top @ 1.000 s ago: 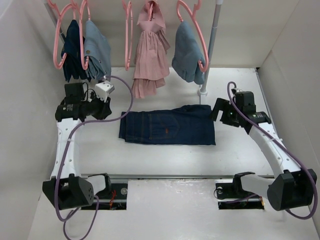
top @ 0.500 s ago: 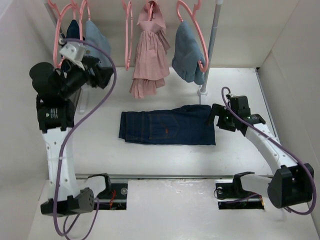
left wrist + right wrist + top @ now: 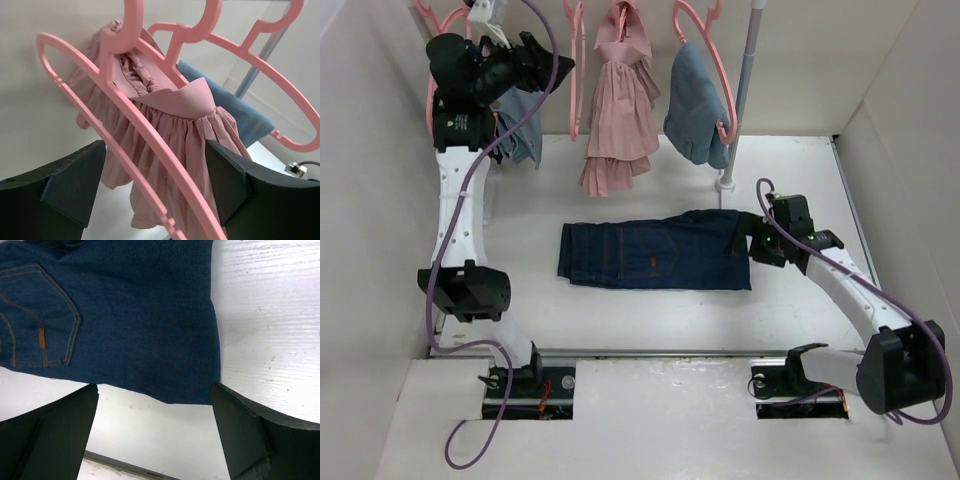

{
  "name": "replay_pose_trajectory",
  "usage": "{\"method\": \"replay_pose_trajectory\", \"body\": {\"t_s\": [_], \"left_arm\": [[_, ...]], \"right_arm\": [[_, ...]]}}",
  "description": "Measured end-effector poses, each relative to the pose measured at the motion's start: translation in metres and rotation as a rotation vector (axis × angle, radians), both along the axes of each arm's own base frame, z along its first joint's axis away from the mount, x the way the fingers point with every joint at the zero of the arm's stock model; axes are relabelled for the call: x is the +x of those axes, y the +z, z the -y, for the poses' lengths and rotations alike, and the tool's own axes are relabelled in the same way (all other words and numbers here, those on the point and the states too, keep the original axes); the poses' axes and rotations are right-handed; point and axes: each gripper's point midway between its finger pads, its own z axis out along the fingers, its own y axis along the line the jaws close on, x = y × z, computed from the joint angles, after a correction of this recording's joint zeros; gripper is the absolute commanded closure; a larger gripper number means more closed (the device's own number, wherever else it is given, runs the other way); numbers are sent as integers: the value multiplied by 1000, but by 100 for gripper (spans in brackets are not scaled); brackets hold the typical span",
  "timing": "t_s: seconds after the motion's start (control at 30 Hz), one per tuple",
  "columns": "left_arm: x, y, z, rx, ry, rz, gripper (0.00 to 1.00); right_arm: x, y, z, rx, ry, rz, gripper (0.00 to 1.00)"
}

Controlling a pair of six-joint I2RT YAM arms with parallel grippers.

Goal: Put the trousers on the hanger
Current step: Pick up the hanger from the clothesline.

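Next, my left gripper goes to the right in the top view, to the empty hanger's near arm point(image 3: 574, 108) point(image 3: 166, 159). It then closes with the hanger's bars between its fingers.
The dark navy trousers point(image 3: 655, 255) lie folded flat in the middle of the table, back pocket up point(image 3: 140, 315). An empty pink hanger point(image 3: 576, 70) hangs on the rail left of the pink dress. My left gripper point(image 3: 552, 62) is raised to it and open. In the left wrist view the hanger's bars point(image 3: 175, 177) run between the fingers of the left gripper point(image 3: 154, 165) without touching them. My right gripper point(image 3: 740, 248) is open and low at the trousers' right end. That end's edge lies between the spread fingers of the right gripper point(image 3: 154, 390).
A pink pleated dress point(image 3: 618, 110) hangs just right of the empty hanger and fills the background point(image 3: 200, 130). Light blue denim garments hang on pink hangers at the left point(image 3: 520, 125) and right point(image 3: 695, 100). A grey rail pole point(image 3: 748, 90) stands at the back right.
My left arm swung up from the table's left side to the rail and its gripper opened around the hanger. My right gripper crept left onto the trousers' right end.
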Motion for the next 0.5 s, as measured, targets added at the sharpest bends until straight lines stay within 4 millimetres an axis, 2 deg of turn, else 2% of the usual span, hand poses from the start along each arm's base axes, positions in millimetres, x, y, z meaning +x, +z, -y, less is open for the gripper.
{"method": "replay_pose_trajectory", "body": {"t_s": [0.1,0.23,0.27,0.3,0.33,0.5], "left_arm": [[8,-13,13,-5,-3,-43,23],[12,-20,19,-6,9,-70,31],[13,-21,20,-4,18,-72,34],[15,-22,19,-2,34,-74,42],[17,-23,18,-3,53,-78,46],[28,-39,13,27,123,-107,48]], "right_arm": [[-3,-2,-2,-3,4,-9,2],[-4,1,-4,-10,11,6,2],[-5,2,-4,-11,11,10,2],[-5,4,-4,-11,11,14,2],[-5,5,-4,-11,12,18,2],[-5,7,-4,-10,8,28,2]]}}
